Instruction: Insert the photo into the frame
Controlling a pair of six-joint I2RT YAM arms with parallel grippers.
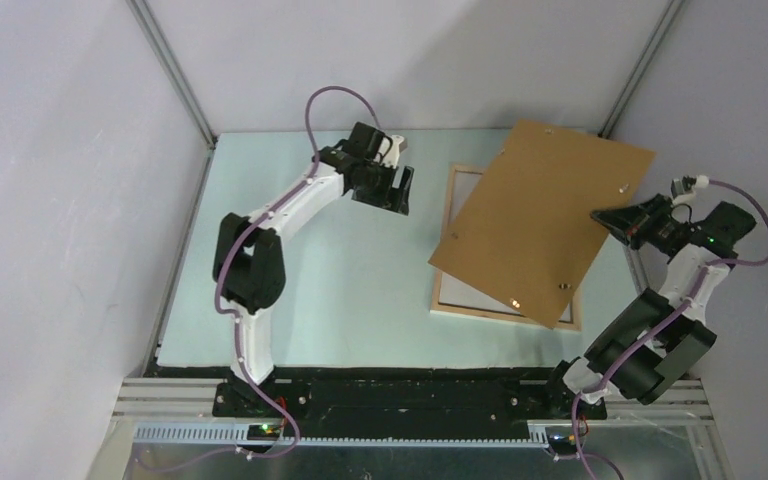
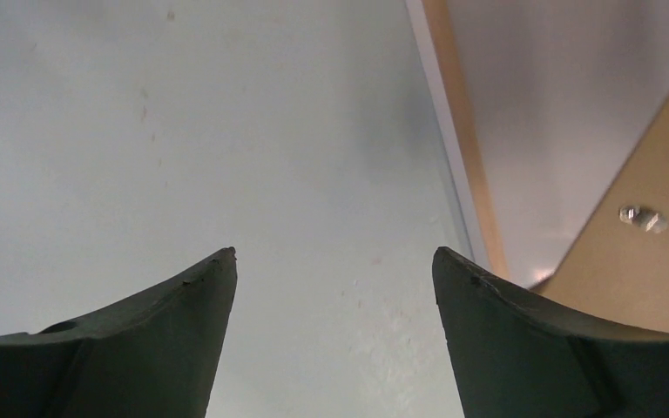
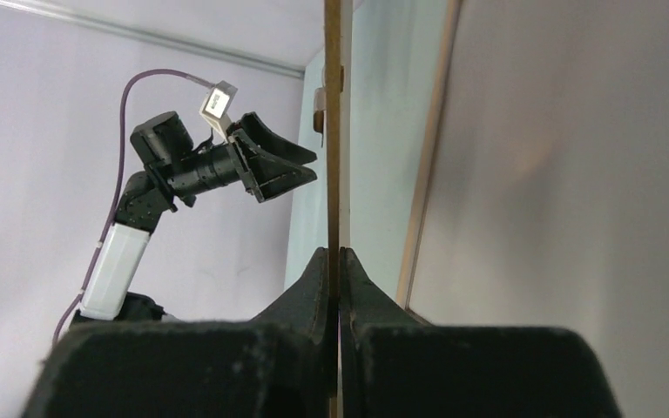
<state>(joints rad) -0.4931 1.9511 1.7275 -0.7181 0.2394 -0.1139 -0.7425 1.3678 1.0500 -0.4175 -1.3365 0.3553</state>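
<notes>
My left gripper lowers toward the right in the top view next and closes astride the frame's uncovered bar [image 1: 447, 212] [image 2: 464, 131], since it lies below and to that side.
The frame [image 1: 448, 200], thin pale wood rails, lies flat on the table right of centre; its rail [image 2: 462, 131] also shows in the left wrist view. Only a pale grey surface shows inside it. The photo is out of view. My right gripper [image 1: 600, 216] is shut on the right edge of a brown backing board [image 1: 545, 215], holding it tilted above the frame and covering most of it. In the right wrist view the board's thin edge [image 3: 332, 131] stands upright between the closed jaws [image 3: 334, 252]. My left gripper [image 1: 400, 190] hangs open and empty left of the frame, over bare table [image 2: 334, 254].
The pale green table [image 1: 340, 280] is walled by white panels at the left, back and right. Small metal clips [image 2: 643, 217] stick out of the board's face. The left arm [image 3: 226, 165] shows beyond the board in the right wrist view.
</notes>
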